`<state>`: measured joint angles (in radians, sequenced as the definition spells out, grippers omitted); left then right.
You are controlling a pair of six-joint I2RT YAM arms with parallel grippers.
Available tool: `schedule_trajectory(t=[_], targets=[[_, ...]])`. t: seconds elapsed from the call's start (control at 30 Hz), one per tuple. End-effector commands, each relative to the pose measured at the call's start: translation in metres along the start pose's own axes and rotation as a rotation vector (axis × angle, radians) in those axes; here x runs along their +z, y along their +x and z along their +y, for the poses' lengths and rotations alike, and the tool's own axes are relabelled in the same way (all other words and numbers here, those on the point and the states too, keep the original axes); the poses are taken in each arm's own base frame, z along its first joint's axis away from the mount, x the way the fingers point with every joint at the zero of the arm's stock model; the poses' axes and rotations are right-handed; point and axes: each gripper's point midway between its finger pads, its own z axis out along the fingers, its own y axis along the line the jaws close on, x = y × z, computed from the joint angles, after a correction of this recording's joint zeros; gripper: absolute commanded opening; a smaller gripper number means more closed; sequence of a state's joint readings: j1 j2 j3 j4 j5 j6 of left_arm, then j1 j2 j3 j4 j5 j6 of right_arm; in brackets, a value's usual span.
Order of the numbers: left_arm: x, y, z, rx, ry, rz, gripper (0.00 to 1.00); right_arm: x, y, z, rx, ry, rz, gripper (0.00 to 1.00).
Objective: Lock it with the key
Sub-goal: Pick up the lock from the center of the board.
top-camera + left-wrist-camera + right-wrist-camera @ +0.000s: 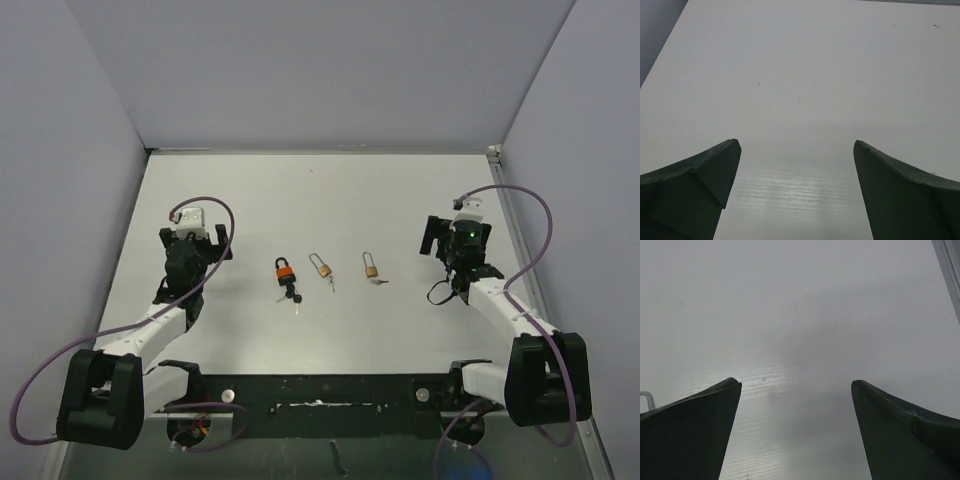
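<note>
My right gripper moves across and down next onto the nearest brass padlock's body (371,271), which lies below that gripper and to its left in the top view.
Three padlocks lie in a row at mid-table. An orange-and-black padlock (285,271) has dark keys (292,295) just below it. A brass padlock (321,266) has a small key (331,284) beside it. A second brass padlock (371,267) has its key (380,281) at its lower right. My left gripper (195,234) (796,145) stands open over bare table, well left of the locks. To the right of them, my right gripper (456,236) (795,384) is open and holds nothing. A sliver of metal shackle (645,398) shows at the left edge of the right wrist view.
Grey walls close the white table (320,200) on the left, back and right. A metal rail (949,270) runs along the right edge. Purple cables (540,220) loop from both arms. A black frame (320,390) joins the arm bases at the near edge.
</note>
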<state>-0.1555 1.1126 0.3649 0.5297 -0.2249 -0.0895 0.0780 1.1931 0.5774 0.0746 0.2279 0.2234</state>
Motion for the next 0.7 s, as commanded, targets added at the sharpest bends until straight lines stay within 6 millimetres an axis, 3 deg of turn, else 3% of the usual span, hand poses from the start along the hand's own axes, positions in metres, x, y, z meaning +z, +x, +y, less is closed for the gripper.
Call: schedule_trajectory(t=[0.0, 0.4, 0.6, 0.67], targets=[[0.002, -0.027, -0.003, -0.011, 0.007, -0.091, 0.98, 0.004, -0.015, -0.003, 0.062, 0.001, -0.060, 0.98], [0.007, -0.024, -0.002, -0.015, -0.005, -0.075, 0.98, 0.009, -0.010, -0.025, 0.272, -0.061, -0.068, 0.98], [0.010, -0.028, 0.002, -0.072, -0.046, -0.082, 0.98, 0.013, -0.015, -0.012, 0.261, -0.128, -0.078, 0.99], [0.011, -0.028, 0.001, -0.081, -0.044, -0.071, 0.98, 0.012, -0.018, 0.000, 0.229, -0.171, -0.085, 0.92]])
